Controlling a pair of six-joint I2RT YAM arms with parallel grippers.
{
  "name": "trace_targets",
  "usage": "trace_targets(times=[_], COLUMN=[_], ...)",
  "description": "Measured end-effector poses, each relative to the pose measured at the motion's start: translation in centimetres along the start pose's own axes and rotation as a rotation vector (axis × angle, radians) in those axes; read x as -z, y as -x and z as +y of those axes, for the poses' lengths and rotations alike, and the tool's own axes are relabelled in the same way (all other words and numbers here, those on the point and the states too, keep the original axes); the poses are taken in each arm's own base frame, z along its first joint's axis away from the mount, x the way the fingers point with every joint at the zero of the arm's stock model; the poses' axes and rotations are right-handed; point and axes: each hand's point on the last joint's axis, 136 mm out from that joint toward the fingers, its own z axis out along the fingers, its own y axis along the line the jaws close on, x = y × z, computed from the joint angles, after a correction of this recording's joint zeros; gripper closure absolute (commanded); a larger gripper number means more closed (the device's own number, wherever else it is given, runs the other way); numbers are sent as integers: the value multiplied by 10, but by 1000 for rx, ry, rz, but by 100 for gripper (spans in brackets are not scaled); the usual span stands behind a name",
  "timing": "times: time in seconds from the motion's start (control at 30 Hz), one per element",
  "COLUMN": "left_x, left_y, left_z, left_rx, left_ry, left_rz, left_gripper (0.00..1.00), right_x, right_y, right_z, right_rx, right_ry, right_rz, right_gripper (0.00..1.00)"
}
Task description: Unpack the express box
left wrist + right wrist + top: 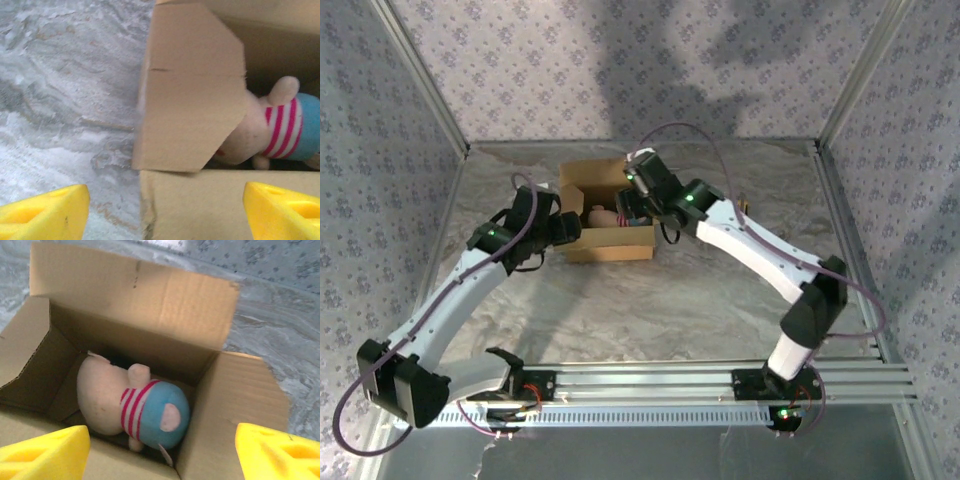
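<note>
I will lower my right gripper into the open box and close it around the cream nub (139, 375), because that nub sticks out from the doll (107, 395) beside its pink stripes.
The express box (610, 245), a small brown carton, stands on the table at the back centre with its flaps open. In it lies a cream plush doll (107, 395) with pink stripes and a blue end. My left gripper (563, 228) is at the box's left side, open, its yellow fingers (45, 212) straddling the near-left corner of the box (200, 205); a side flap (192, 85) partly hides the doll (282, 125). My right gripper (632, 203) hovers over the open box (135, 290), open, above the doll and holding nothing.
The table (650, 310) has a grey marbled surface. An aluminium rail (720, 385) runs along the near edge by the arm bases. Patterned walls and metal frame posts (850, 70) close off the back and both sides.
</note>
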Motion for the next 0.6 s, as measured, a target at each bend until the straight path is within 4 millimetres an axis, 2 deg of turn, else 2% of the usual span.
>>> trace_targets(times=[0.17,0.33,0.47,0.6], left_x=[11,15,11,9], left_y=[-3,-10,-16,-19], left_z=[17,27,29,31], left_rx=[40,61,63,66], left_ry=[12,18,21,25], left_rz=[-20,-18,3,15], left_gripper=[18,18,18,18], right_x=[-40,-71,-89,-99], right_y=[-15,-27,-39,-45], right_z=[17,23,23,22], right_rx=[27,27,14,2], right_ry=[3,5,3,1], right_rz=[75,132,174,196], right_gripper=[22,23,23,24])
